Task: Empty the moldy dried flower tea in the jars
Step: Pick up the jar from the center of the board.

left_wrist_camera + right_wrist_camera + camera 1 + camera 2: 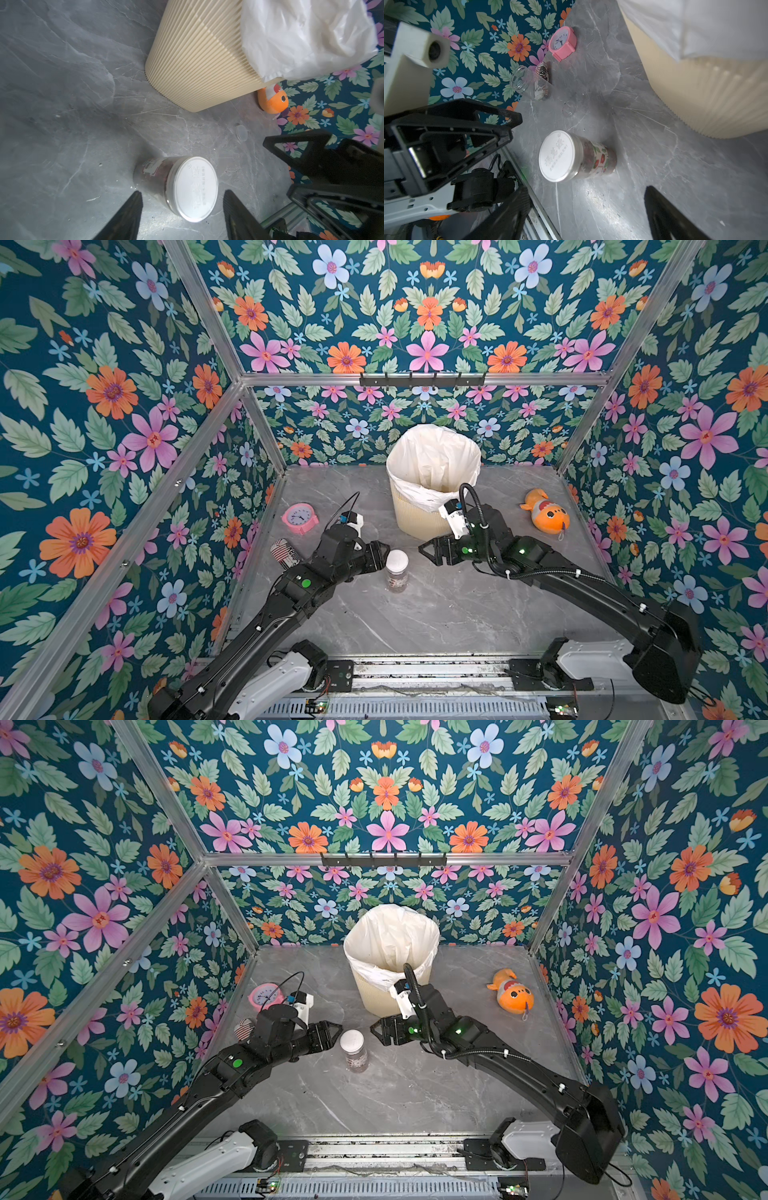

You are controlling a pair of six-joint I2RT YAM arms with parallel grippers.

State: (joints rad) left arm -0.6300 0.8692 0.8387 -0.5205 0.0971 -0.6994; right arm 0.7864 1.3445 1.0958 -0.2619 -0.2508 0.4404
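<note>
The robot's right gripper will move across and close around the jar's lidded top (397,563) (566,156), which stands beside it toward the left gripper, because dark tea shows inside the jar.
A clear jar (397,570) with a white disc lid and a red-marked label stands upright mid-table in both top views (354,1050). Dark reddish dried flower tea (588,154) shows through its wall. My left gripper (385,558) is open just left of the lid; in the left wrist view (182,193) its jaws straddle the lid (193,188) without touching. My right gripper (426,556) is open and empty, a short gap to the jar's right (586,189). A plain clear jar (527,83) without a lid stands between the patterned can and the lidded jar; it looks empty.
A cream ribbed bin (419,518) lined with a white bag stands behind the jar. A pink clock (299,517) and a patterned can (286,553) are at the left, an orange plush toy (546,512) at the right. Small clear discs (569,109) (241,133) lie on the table.
</note>
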